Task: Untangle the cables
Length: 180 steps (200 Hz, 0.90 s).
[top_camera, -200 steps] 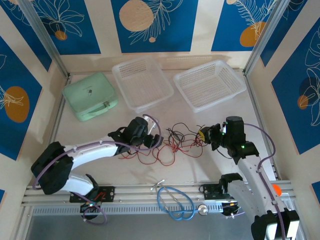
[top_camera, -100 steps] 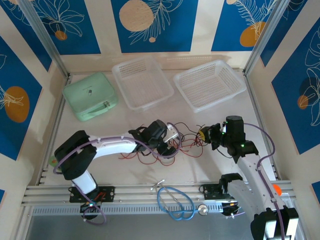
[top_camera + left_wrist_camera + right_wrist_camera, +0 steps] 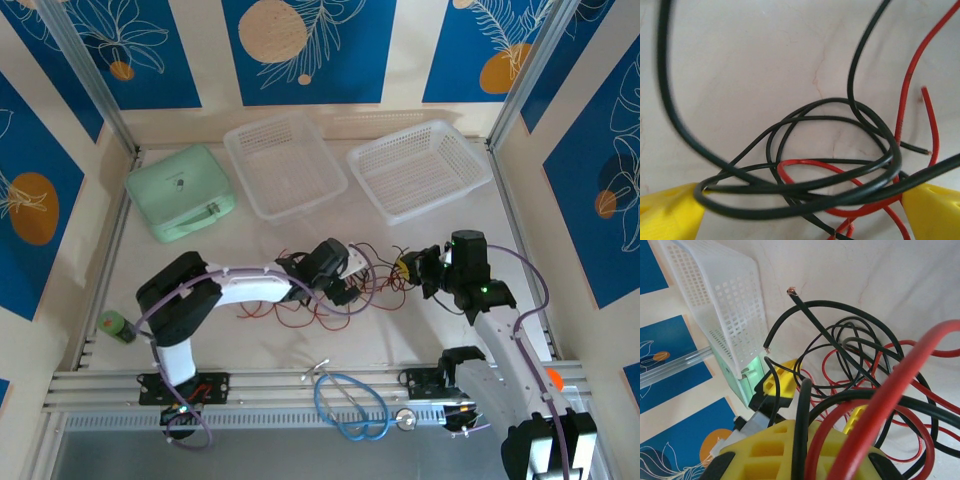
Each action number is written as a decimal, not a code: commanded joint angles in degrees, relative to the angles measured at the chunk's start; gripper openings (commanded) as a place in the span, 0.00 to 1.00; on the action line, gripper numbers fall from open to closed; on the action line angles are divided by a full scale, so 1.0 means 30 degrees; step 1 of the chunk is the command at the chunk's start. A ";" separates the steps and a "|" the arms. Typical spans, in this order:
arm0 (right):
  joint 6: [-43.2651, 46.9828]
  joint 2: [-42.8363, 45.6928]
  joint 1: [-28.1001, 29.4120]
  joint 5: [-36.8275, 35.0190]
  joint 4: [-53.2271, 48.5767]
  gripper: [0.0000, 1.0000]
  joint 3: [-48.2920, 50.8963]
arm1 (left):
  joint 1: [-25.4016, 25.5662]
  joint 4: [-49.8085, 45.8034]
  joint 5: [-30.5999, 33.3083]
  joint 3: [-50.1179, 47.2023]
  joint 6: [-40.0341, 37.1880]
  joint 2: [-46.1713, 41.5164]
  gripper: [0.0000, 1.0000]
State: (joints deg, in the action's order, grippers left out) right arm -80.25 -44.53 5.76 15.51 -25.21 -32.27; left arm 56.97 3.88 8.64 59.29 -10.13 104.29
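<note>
The tabletop between the tangle and the front bar is bare, so my right gripper should go back over the tabletop toward the base and release the cables.
The cables lie as a loose tangle of thin red and black wires at the table's centre, with red loops trailing left. My left gripper has reached into the tangle from the left. It is open, its yellow fingertips wide apart, with black and red cables running across the gap. My right gripper is at the tangle's right end, shut on a black and a red cable that run between its yellow fingers. The left gripper's yellow finger shows behind them.
Two white mesh baskets stand at the back, a mint-green case at back left. A blue stethoscope lies on the front rail. A small green object sits by the left arm's elbow.
My left arm has swung right, carrying its gripper from the tangle's left edge into its middle. The right arm and its hold on the cables have stayed still.
</note>
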 commanded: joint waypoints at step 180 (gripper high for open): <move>0.0765 0.0920 -0.0396 -0.1920 -0.1521 0.00 0.0391 | -0.1507 -0.3244 0.5761 -0.2722 0.3925 -0.1903 0.00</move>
State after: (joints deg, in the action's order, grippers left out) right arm -78.81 -41.93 4.84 12.95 -27.73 -32.23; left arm 54.59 0.97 18.24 55.59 -8.71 104.16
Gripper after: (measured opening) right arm 0.086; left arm 0.051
